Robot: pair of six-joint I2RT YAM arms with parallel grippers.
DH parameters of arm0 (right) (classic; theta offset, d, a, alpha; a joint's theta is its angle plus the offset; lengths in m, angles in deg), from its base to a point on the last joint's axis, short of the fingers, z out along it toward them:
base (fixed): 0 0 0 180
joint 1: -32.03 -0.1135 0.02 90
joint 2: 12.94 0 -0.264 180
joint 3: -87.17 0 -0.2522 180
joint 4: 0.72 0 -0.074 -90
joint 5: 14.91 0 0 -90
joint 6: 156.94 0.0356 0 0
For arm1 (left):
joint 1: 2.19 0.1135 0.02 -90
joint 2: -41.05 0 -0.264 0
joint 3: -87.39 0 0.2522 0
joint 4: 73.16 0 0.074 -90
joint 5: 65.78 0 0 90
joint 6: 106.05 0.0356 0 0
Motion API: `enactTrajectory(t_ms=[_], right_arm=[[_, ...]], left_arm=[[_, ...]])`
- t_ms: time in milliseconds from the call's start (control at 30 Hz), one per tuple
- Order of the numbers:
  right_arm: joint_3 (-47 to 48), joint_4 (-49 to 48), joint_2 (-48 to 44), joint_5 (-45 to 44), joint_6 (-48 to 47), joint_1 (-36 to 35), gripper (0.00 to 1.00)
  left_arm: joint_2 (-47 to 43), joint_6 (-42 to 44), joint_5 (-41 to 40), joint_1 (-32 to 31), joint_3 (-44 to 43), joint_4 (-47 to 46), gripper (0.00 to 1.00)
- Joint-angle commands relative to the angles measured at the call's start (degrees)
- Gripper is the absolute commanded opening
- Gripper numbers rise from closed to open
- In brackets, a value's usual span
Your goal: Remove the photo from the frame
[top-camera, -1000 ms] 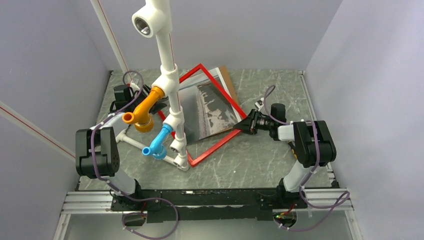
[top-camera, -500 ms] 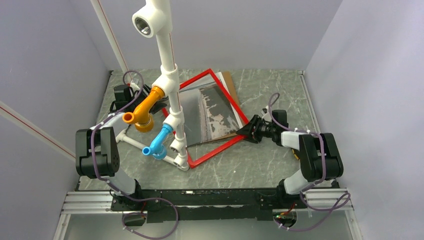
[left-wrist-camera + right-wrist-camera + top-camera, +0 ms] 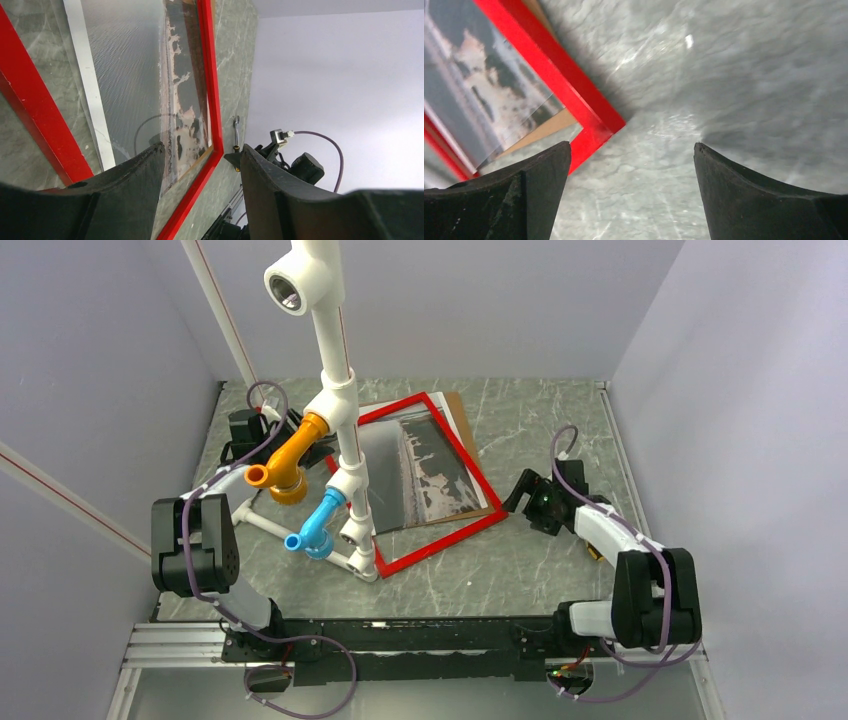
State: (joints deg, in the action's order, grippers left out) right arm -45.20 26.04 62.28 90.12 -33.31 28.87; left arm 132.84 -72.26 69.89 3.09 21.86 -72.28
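Observation:
I should next swing my right gripper outward and turn it to close astride the red bar by the brown board, as it lies across the board.
The red frame (image 3: 442, 541) lies flat on the table's middle, its outline round the grey-and-dark photo (image 3: 420, 465). My right gripper (image 3: 530, 502) is open beside the frame's right corner, apart from it and holding nothing. In the right wrist view that gripper (image 3: 632, 145) hangs over bare table, with the frame's corner (image 3: 599, 125) and the photo (image 3: 479, 100) to its left. My left gripper (image 3: 202, 147) stands open at the frame's left side, looking across the photo (image 3: 130, 65) and the frame's far bar (image 3: 207, 75). In the top view the pipe stand mostly hides it.
A brown backing board (image 3: 462, 412) pokes out past the frame's far right edge. A tall white pipe stand (image 3: 345, 455) with an orange fitting (image 3: 290, 465) and a blue fitting (image 3: 318, 525) rises over the frame's left side. Grey walls close in the table.
My right gripper has opened, let go of the frame's right corner and drawn back to the right. The frame, tilted up before, has dropped flat. The left arm has not moved.

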Motion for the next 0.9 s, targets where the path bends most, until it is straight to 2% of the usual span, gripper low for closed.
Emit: enactTrajectory(t_ms=[0,133,333,533,700,867], right_arm=[[5.45,6.91,-2.36,-14.59,-4.67,-0.12,0.93],[10.29,4.72,0.94,-22.65,-5.25,-0.79,0.91],[23.5,2.89,14.13,-25.5,-3.62,-0.6,0.85],[35.96,8.44,27.06,-32.87,-0.49,1.21,0.78],[35.67,5.75,28.88,-32.42,-1.64,5.38,0.76],[35.59,5.44,30.26,-29.61,-2.51,9.19,0.79]], left_arm=[[0.08,2.02,1.06,-0.31,-2.09,-1.08,0.61],[0.15,1.95,1.69,-0.78,-2.26,-1.5,0.61],[0.53,2.06,2.33,-1.34,-2.8,-1.51,0.61],[1.21,1.58,3.26,-1.41,-3.06,-2.13,0.61],[1.75,0.27,4.08,-1.4,-2.73,-3.72,0.61],[1.82,-1.38,4.8,-1.47,-1.92,-6.22,0.61]])
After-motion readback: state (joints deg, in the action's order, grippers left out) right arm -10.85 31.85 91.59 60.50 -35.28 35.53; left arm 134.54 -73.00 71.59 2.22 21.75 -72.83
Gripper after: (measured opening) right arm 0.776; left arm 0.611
